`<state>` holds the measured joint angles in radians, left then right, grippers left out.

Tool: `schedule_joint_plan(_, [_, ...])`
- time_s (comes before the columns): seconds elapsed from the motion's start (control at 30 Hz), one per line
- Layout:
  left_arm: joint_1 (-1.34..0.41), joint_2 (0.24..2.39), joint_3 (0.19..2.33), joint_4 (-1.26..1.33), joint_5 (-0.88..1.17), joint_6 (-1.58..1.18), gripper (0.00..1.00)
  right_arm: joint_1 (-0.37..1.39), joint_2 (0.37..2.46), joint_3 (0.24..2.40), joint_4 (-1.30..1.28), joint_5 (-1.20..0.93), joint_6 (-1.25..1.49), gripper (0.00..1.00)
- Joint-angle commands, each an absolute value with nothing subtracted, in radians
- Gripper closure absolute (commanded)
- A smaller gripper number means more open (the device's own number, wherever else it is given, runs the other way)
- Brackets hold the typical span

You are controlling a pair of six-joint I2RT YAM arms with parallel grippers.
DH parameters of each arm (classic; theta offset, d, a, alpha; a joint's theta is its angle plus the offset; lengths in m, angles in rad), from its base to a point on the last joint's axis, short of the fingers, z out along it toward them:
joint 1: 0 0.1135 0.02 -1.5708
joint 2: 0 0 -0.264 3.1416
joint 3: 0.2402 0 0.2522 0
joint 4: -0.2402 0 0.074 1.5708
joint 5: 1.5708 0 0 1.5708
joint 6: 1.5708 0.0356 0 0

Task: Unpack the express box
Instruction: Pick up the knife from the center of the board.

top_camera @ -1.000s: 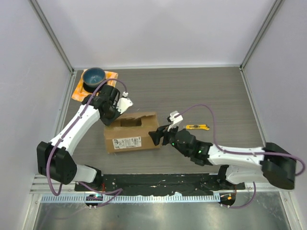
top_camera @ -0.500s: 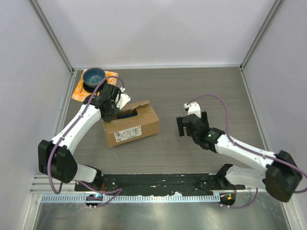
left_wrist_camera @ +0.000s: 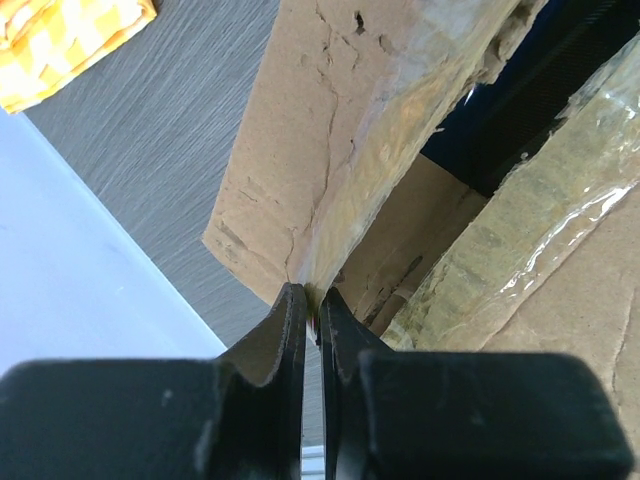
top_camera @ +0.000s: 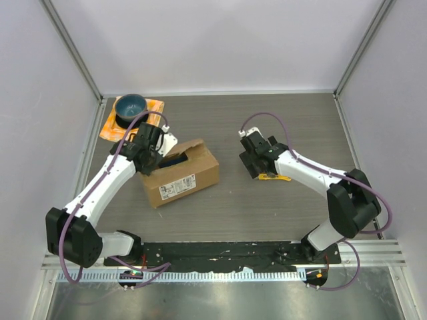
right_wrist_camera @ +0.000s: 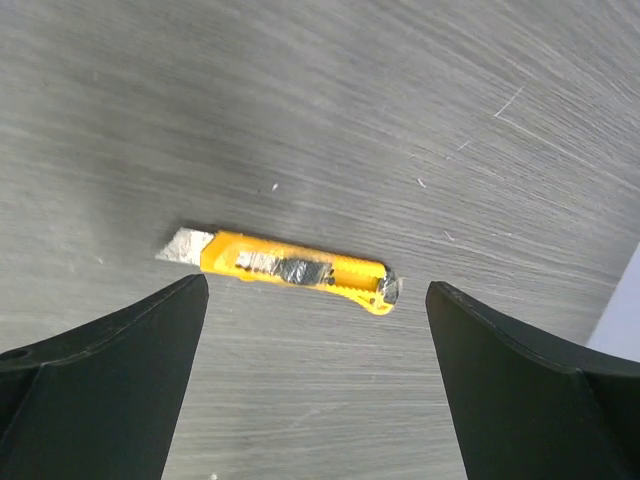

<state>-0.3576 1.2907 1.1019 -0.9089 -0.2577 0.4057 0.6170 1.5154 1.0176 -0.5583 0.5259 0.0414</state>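
My open fingers are crosswise to the yellow utility knife (top_camera: 276, 177). My right gripper will lower and turn next until they straddle the long sides of the knife's handle.
The express box (top_camera: 181, 177), a brown taped carton, lies skewed on the dark table, its top partly open. My left gripper (top_camera: 151, 159) is at the box's back left corner. In the left wrist view that gripper (left_wrist_camera: 312, 300) is shut on the edge of a cardboard flap (left_wrist_camera: 340, 130), with a dark blue inside (left_wrist_camera: 560, 90) showing past it. My right gripper (top_camera: 257, 162) hangs open to the right of the box, over a yellow utility knife (top_camera: 276, 177). Seen from the right wrist, the knife (right_wrist_camera: 290, 270) lies flat just beyond the gripper (right_wrist_camera: 315, 300), untouched.
A blue bowl (top_camera: 130, 107) sits on an orange cloth (top_camera: 153, 105) at the back left corner, close behind my left arm. White walls enclose the table on three sides.
My right arm has swung away from the box's right end to the knife and opened its jaws wide. The box has turned and one flap has come up in the left gripper.
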Motion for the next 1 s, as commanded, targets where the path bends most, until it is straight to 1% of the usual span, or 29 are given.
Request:
schedule_joint_plan(0.0, [-0.354,1.262,1.114,-0.865,-0.213,0.376,0.92,0.600,1.543,1.066,-0.707,0.434,-0.188,0.05])
schedule_joint_plan(0.13, [-0.354,1.258,1.111,-0.873,-0.213,0.383,0.93,0.588,1.540,1.029,-0.735,0.396,-0.242,0.06])
schedule_joint_plan(0.23, [-0.354,1.258,1.106,-0.873,-0.209,0.382,0.93,0.577,1.565,1.022,-0.741,0.409,-0.281,0.05])
schedule_joint_plan(0.4, [-0.354,1.252,1.104,-0.879,-0.201,0.380,0.93,0.537,1.692,1.051,-0.704,0.380,-0.313,0.07])
schedule_joint_plan(0.6, [-0.354,1.223,1.091,-0.880,-0.215,0.387,0.93,0.492,1.752,1.065,-0.620,0.376,-0.359,0.11])
schedule_joint_plan(0.7, [-0.354,1.216,1.095,-0.894,-0.209,0.382,0.93,0.465,1.755,1.068,-0.594,0.362,-0.365,0.14])
schedule_joint_plan(0.87, [-0.354,1.213,1.120,-0.922,-0.172,0.362,0.92,0.427,1.773,1.074,-0.561,0.276,-0.373,0.21])
schedule_joint_plan(0.9, [-0.354,1.213,1.123,-0.930,-0.167,0.361,0.91,0.420,1.779,1.083,-0.558,0.261,-0.371,0.22])
schedule_joint_plan(0.93, [-0.354,1.212,1.126,-0.933,-0.164,0.359,0.87,0.414,1.784,1.089,-0.558,0.240,-0.365,0.25])
schedule_joint_plan(0.97, [-0.354,1.210,1.127,-0.936,-0.163,0.360,0.86,0.407,1.787,1.092,-0.560,0.215,-0.362,0.27])
